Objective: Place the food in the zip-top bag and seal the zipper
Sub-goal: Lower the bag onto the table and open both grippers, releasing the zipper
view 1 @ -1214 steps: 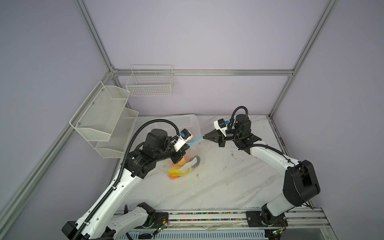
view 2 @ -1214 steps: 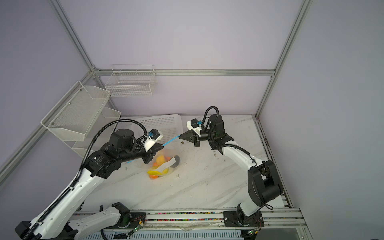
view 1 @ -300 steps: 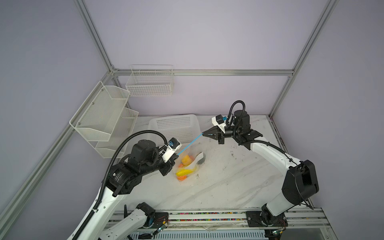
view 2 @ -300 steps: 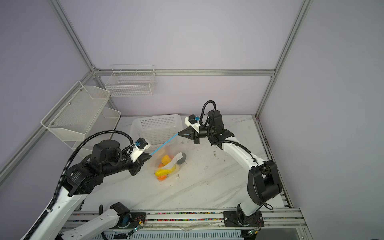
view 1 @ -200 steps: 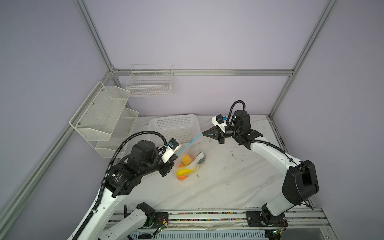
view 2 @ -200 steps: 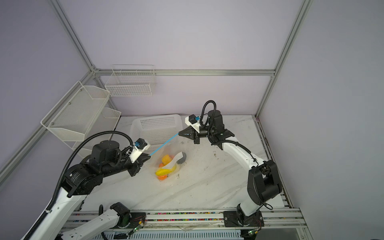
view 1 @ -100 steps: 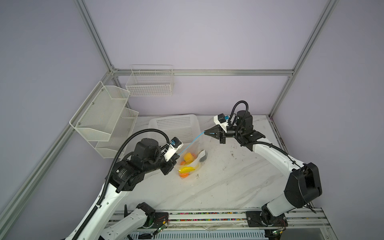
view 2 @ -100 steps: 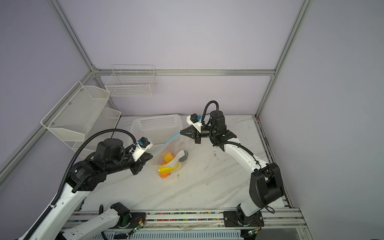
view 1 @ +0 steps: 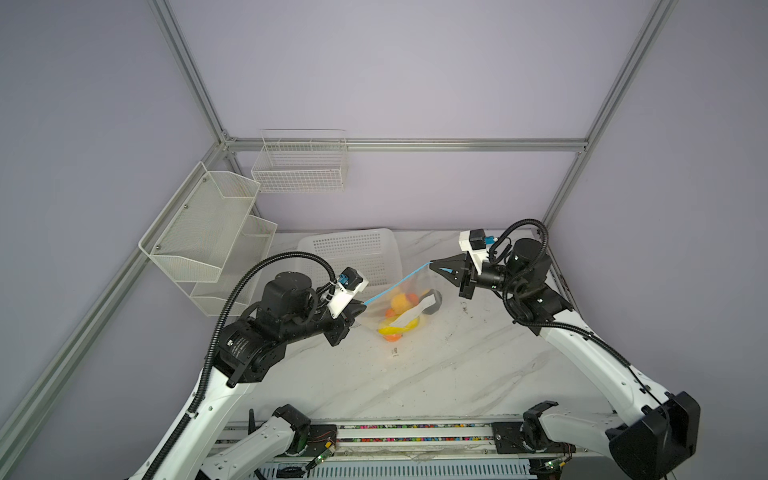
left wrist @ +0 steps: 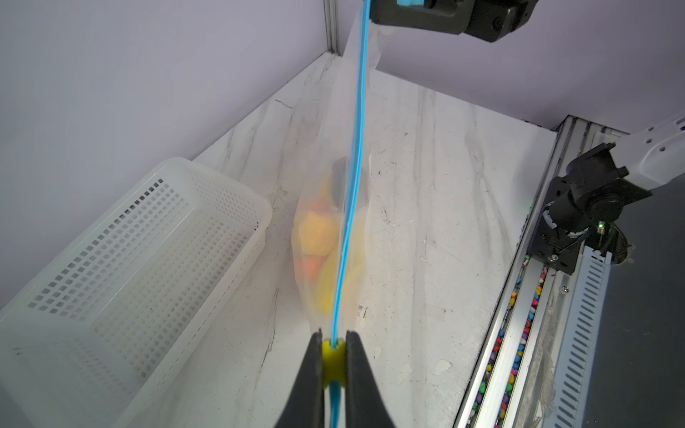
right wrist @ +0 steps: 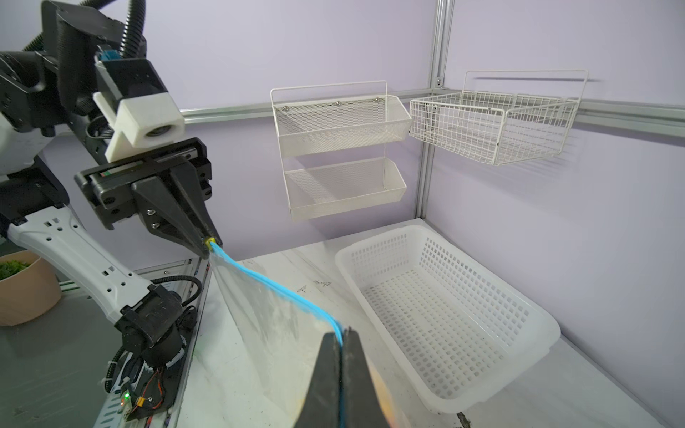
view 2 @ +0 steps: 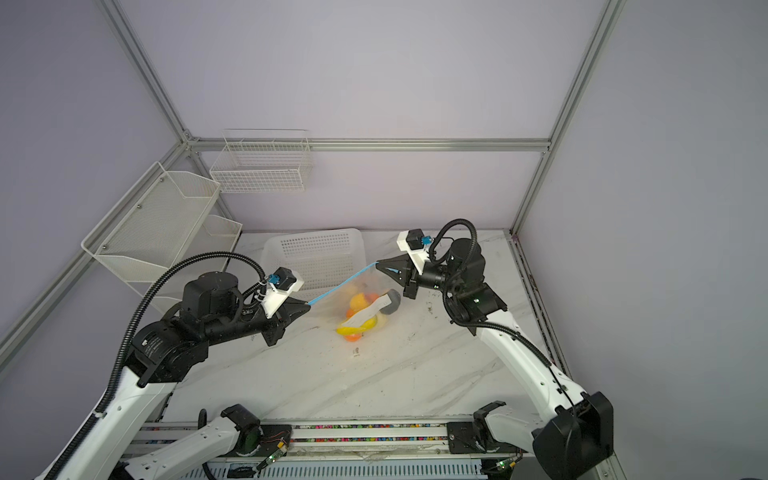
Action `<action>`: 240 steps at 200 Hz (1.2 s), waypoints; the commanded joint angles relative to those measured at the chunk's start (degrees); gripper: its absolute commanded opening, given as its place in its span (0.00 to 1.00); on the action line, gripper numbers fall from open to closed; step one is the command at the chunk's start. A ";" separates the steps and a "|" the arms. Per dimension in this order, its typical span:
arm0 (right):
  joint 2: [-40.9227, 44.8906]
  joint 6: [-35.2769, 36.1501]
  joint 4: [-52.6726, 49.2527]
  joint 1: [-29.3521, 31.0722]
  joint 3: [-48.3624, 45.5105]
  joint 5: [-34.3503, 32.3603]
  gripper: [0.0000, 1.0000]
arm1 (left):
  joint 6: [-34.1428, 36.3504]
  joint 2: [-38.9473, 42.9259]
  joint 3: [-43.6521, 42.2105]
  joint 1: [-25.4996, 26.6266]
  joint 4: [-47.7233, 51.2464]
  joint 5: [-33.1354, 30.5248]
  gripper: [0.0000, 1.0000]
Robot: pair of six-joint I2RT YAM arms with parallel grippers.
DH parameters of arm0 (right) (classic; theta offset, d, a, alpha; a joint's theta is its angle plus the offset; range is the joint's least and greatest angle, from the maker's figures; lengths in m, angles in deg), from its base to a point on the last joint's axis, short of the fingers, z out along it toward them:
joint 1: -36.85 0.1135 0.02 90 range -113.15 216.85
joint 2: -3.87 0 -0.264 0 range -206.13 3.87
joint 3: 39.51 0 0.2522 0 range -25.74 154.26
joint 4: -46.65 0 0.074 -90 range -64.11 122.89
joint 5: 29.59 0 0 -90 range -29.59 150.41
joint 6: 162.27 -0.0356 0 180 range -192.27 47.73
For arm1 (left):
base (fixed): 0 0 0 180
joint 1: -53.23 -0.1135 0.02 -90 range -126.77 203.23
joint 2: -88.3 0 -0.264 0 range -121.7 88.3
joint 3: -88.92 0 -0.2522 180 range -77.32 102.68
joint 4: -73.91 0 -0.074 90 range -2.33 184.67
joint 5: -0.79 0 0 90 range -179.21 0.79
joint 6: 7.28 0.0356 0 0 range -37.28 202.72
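Observation:
My right gripper needs to move down and outward next, lay the closed zipper on the bare tabletop (view 1: 440,248) (right wrist: 574,401) beside the white basket and let go of the zipper's end.
The clear zip-top bag (view 1: 376,316) hangs between my two grippers above the marble table in both top views. Orange, yellow and dark grey food (view 1: 401,302) sits bunched in its bottom, behind a white label (view 2: 365,315). The light-blue zipper (view 1: 397,286) (left wrist: 352,185) runs taut from gripper to gripper, its two sides together. My left gripper (view 1: 363,305) (left wrist: 333,335) is shut on the yellow slider (left wrist: 333,357) at the zipper's left end. My right gripper (view 1: 432,262) (right wrist: 341,333) is shut on the zipper's other end (right wrist: 335,326).
A white perforated basket (view 1: 353,249) (right wrist: 444,296) stands on the table just behind the bag. White mesh racks (view 1: 208,232) and a wire basket (view 1: 301,166) hang on the walls at the back left. A tan bowl (right wrist: 22,296) sits beyond the table's rail.
Both grippers have moved apart and carried the bag to the right and a little farther back, holding the zipper taut. The food has swung along inside it.

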 commanded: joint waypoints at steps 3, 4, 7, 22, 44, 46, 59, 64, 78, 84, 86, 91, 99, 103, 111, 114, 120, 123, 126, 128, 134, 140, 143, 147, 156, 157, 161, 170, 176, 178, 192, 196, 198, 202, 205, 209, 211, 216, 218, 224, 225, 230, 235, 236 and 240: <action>6.31 -5.46 -2.48 -0.32 -0.91 -5.42 0.00 | -5.06 3.58 1.16 -0.22 -4.02 4.36 0.12; 6.49 -5.68 -2.59 -0.35 -1.04 -5.62 0.00 | -5.23 3.66 0.99 -0.20 -4.18 4.46 0.12; 7.27 -6.11 -2.98 -0.38 -1.27 -5.94 0.00 | -5.73 3.98 0.60 -0.18 -4.68 4.75 0.13; 10.32 -7.87 -5.48 -0.32 -2.00 -8.20 0.00 | -7.79 5.44 -1.64 -0.18 -7.40 6.95 0.16; 12.72 -10.01 -9.39 -0.31 -2.39 -12.19 0.00 | -10.14 6.82 -5.97 -0.23 -12.33 6.62 0.19; 12.76 -10.27 -9.67 -0.37 -2.39 -12.60 0.00 | -10.32 6.82 -6.30 -0.19 -12.89 6.53 0.19; 12.76 -12.27 -10.81 -0.37 -3.19 -14.79 0.00 | -11.43 6.25 -7.97 -0.23 -16.03 5.60 0.20; 12.54 -12.67 -11.27 -0.36 -3.62 -15.84 0.00 | -11.94 5.72 -8.59 -0.18 -17.23 5.30 0.21; 11.65 -13.89 -11.50 -0.30 -5.68 -17.61 0.00 | -13.49 3.95 -10.16 -0.19 -20.66 5.30 0.31; 11.24 -14.24 -11.43 -0.35 -6.81 -19.71 0.00 | -13.93 3.07 -10.89 -0.18 -21.98 5.69 0.34; 11.07 -14.25 -11.39 -0.36 -7.17 -20.33 0.00 | -14.11 2.76 -11.12 -0.18 -22.47 5.81 0.34; 10.70 -14.61 -10.90 -0.34 -8.48 -21.58 0.00 | -14.49 2.07 -11.72 -0.18 -23.54 6.21 0.36; 10.00 -15.81 -9.27 -0.47 -10.57 -23.31 0.00 | -14.72 0.97 -12.46 -0.25 -24.89 7.12 0.41; 9.53 -16.36 -8.30 -0.43 -11.69 -23.98 0.00 | -14.68 0.26 -12.78 -0.18 -25.34 7.54 0.44; 8.38 -17.45 -6.41 -0.39 -13.50 -24.81 0.00 | -14.63 -0.75 -13.09 -0.20 -25.91 7.79 0.50; 7.90 -17.64 -5.78 -0.39 -14.06 -25.15 0.00 | -14.59 -1.20 -13.15 -0.18 -26.13 7.73 0.53; 6.88 -17.67 -4.71 -0.43 -15.04 -25.75 0.00 | -14.40 -1.94 -13.33 -0.18 -26.34 7.65 0.58; 6.34 -17.68 -4.29 -0.43 -15.39 -26.26 0.00 | -14.23 -2.19 -13.45 -0.23 -26.47 7.57 0.61; 5.79 -17.68 -4.00 -0.40 -15.62 -26.79 0.00 | -14.12 -2.49 -13.51 -0.25 -26.49 7.40 0.63; 5.38 -17.57 -3.97 -0.39 -15.74 -27.22 0.00 | -14.02 -2.67 -13.57 -0.26 -26.60 7.21 0.65; 4.18 -17.07 -3.97 -0.50 -15.76 -28.35 0.00 | -14.00 -3.20 -13.59 -0.18 -26.78 6.35 0.70; 2.97 -16.41 -4.02 -0.61 -15.60 -29.33 0.00 | -14.11 -3.61 -13.69 -0.19 -27.00 5.19 0.76; 2.39 -16.18 -4.02 -0.63 -15.40 -29.83 0.00 | -14.11 -3.80 -13.68 -0.18 -27.13 4.39 0.79; 1.65 -15.88 -4.01 -0.76 -15.11 -30.31 0.00 | -14.06 -4.01 -13.68 -0.21 -27.31 3.47 0.83; 0.15 -14.88 -3.93 -1.04 -14.57 -31.39 0.00 | -14.19 -4.25 -13.75 -0.19 -27.96 1.35 0.91; 0.03 -14.79 -3.93 -1.02 -14.46 -31.53 0.00 | -14.19 -4.29 -13.80 -0.18 -27.97 1.24 0.92; -0.65 -14.48 -3.93 -1.16 -14.09 -32.17 0.00 | -14.13 -4.40 -13.85 -0.19 -28.28 0.40 0.95; -2.18 -13.95 -3.80 -1.64 -13.22 -33.62 0.00 | -13.93 -4.50 -13.78 -0.24 -28.94 -1.13 1.00; -3.25 -13.53 -3.76 -2.15 -12.53 -34.37 0.00 | -13.84 -4.51 -13.85 -0.22 -29.43 -1.89 1.00; -3.58 -13.37 -3.76 -2.26 -12.29 -34.65 0.00 | -13.80 -4.56 -13.81 -0.19 -29.51 -2.04 1.00; -6.15 -12.61 -3.69 -3.35 -10.64 -36.05 0.00 | -13.24 -4.82 -13.74 -0.21 -30.26 -2.54 1.00; -6.84 -12.38 -3.65 -3.61 -10.22 -36.36 0.00 | -13.15 -4.93 -13.73 -0.18 -30.40 -2.63 1.00; -7.18 -12.27 -3.66 -3.76 -10.04 -36.53 0.00 | -13.14 -4.95 -13.67 -0.18 -30.46 -2.64 1.00; -7.81 -12.09 -3.67 -4.10 -9.60 -36.75 0.00 | -13.14 -5.16 -13.72 -0.20 -30.53 -2.60 1.00; -8.38 -11.98 -3.67 -4.29 -9.33 -36.90 0.00 | -13.10 -5.25 -13.61 -0.18 -30.54 -2.52 1.00; -8.99 -11.73 -3.62 -4.56 -8.89 -37.14 0.00 | -13.05 -5.41 -13.60 -0.23 -30.54 -2.39 1.00; -9.24 -11.62 -3.57 -4.73 -8.85 -37.32 0.00 | -13.05 -5.46 -13.59 -0.19 -30.54 -2.34 1.00; -10.10 -11.34 -3.43 -5.10 -8.60 -37.79 0.00 | -12.96 -5.63 -13.64 -0.21 -30.54 -2.07 1.00; -10.33 -11.31 -3.41 -5.19 -8.56 -38.03 0.00 | -12.96 -5.70 -13.72 -0.25 -30.54 -2.00 1.00; -11.31 -10.98 -3.32 -5.59 -8.05 -38.64 0.00 | -13.00 -5.82 -13.83 -0.23 -30.57 -1.55 1.00; -11.41 -10.95 -3.32 -5.63 -8.04 -38.71 0.00 | -13.02 -5.83 -13.84 -0.25 -30.64 -1.48 1.00; -12.12 -10.62 -3.32 -6.03 -7.79 -39.05 0.00 | -13.05 -5.83 -13.88 -0.18 -30.62 -1.14 1.00; -12.91 -10.21 -3.23 -6.52 -7.55 -39.42 0.00 | -13.05 -5.79 -14.09 -0.19 -30.64 -0.84 1.00; -13.05 -10.17 -3.23 -6.62 -7.52 -39.54 0.00 | -13.05 -5.77 -14.15 -0.18 -30.63 -0.86 1.00; -13.41 -9.92 -3.21 -6.93 -7.30 -40.12 0.00 | -13.12 -5.70 -14.29 -0.21 -30.79 -0.73 1.00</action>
